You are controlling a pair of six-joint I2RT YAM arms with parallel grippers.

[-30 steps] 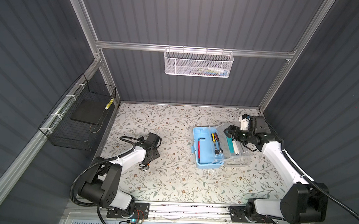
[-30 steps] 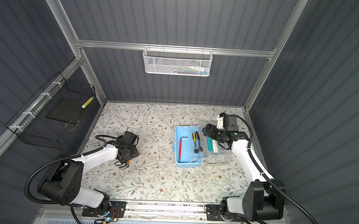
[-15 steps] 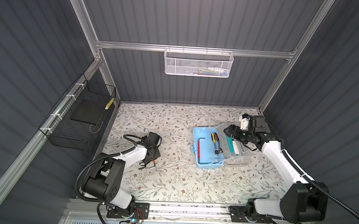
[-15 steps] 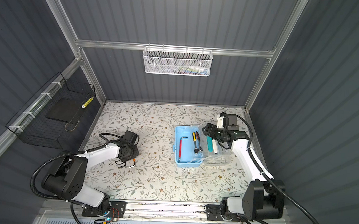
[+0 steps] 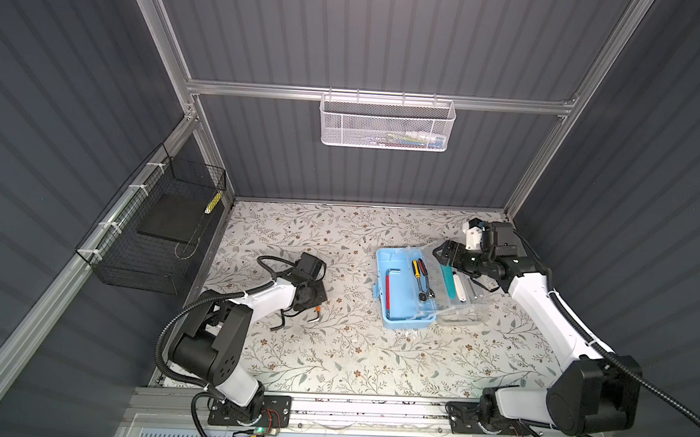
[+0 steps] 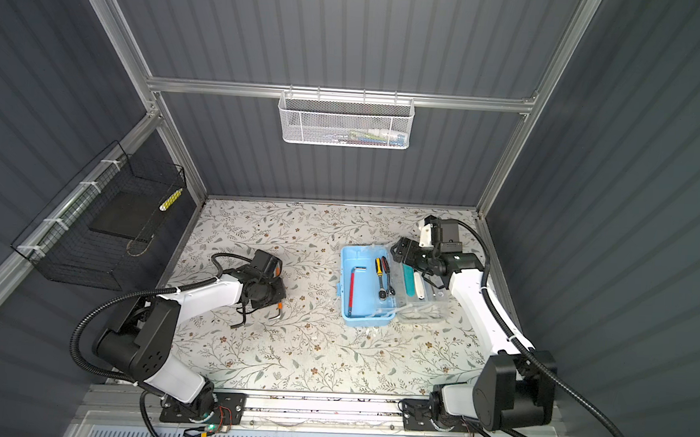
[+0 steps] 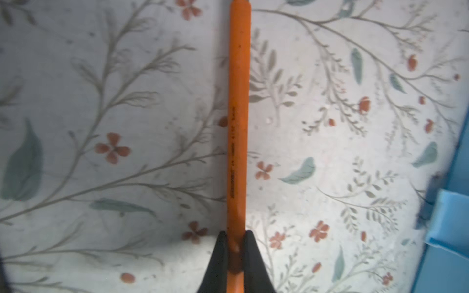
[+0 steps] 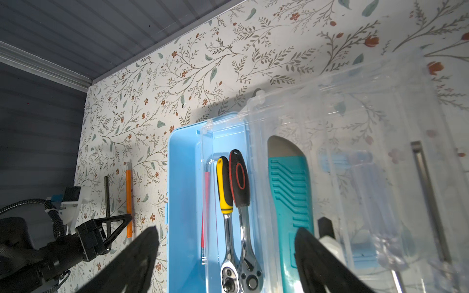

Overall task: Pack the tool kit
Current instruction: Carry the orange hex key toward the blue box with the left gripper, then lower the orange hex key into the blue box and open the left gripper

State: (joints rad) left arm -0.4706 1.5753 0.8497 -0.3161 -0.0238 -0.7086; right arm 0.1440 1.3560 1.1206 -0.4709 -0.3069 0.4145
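I will next lift my left gripper over the blue box's rim, then lower and release the orange key on the bare box bottom across the tablecloth, beside the red hex key (image 5: pixel 387 290).
The tool kit (image 5: pixel 403 302) lies open right of the table's middle, its clear lid (image 5: pixel 465 307) folded flat to its right. A red hex key (image 5: pixel 387 290) and two ratchets (image 5: pixel 422 284) lie in the blue box. A teal knife (image 5: pixel 447 281) rests on the lid. My right gripper (image 8: pixel 227 230) hovers open over the kit's far end with nothing between its fingers. My left gripper (image 7: pixel 236 237) is over the table left of the kit, shut on an orange hex key (image 7: pixel 238 114) that is off the tablecloth and on its way toward the kit.
A black hex key (image 5: pixel 281 324) lies on the table beside my left gripper. A white mesh basket (image 5: pixel 385 124) hangs on the back wall rail. A black wire basket (image 5: pixel 156 232) hangs on the left wall.
My left gripper has closed on the orange hex key, and its arm has shifted a little. The right arm has shifted slightly, and the kit has not moved.
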